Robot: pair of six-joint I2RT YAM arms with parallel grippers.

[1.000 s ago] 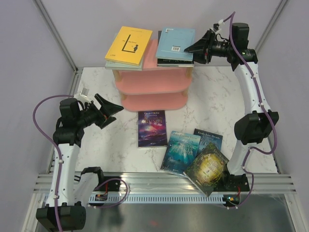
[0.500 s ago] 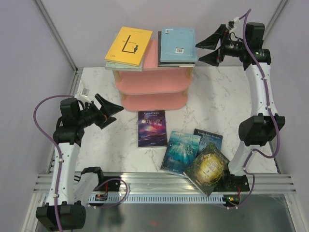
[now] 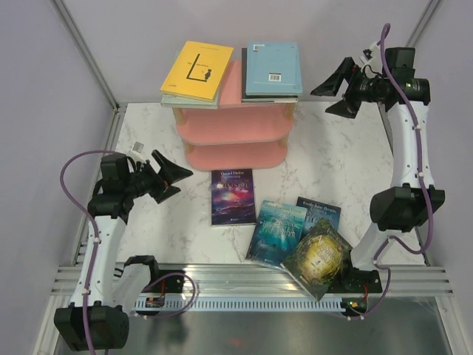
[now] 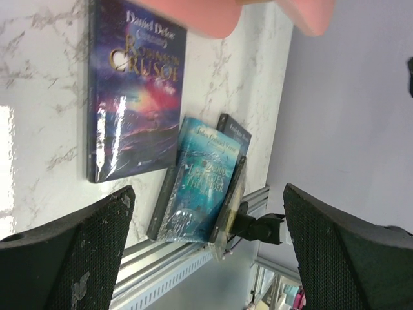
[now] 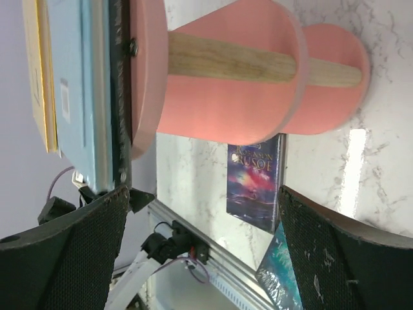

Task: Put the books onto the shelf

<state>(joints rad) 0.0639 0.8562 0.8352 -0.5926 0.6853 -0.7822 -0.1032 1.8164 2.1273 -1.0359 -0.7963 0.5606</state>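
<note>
My left gripper moves down and across onto the purple book's uncovered long edge (image 3: 213,198) (image 4: 94,110) next. The edge lies below the gripper and to its right in the top view.
The pink shelf (image 3: 233,127) stands at the back of the table. On its top board a yellow book (image 3: 196,69) lies on a pale grey-green one (image 3: 185,102), and a light blue book (image 3: 270,66) lies on a black one (image 3: 270,96). On the table lie a purple galaxy book (image 3: 232,196), a teal book (image 3: 276,231), a dark blue book (image 3: 320,210) and a green-gold book (image 3: 316,256). My right gripper (image 3: 320,102) hangs open and empty, right of the shelf's top. My left gripper (image 3: 182,182) is open and empty, left of the purple book (image 4: 135,97).
The teal, dark blue and green-gold books overlap at the front right, by the metal rail (image 3: 251,279). The green-gold one juts over that rail. Grey walls close in both sides and the back. White marble table (image 3: 332,159) shows right of the shelf.
My right gripper has opened, let go of the light blue book on the shelf's top, and drawn back to the right. The left arm has shifted slightly down and right.
</note>
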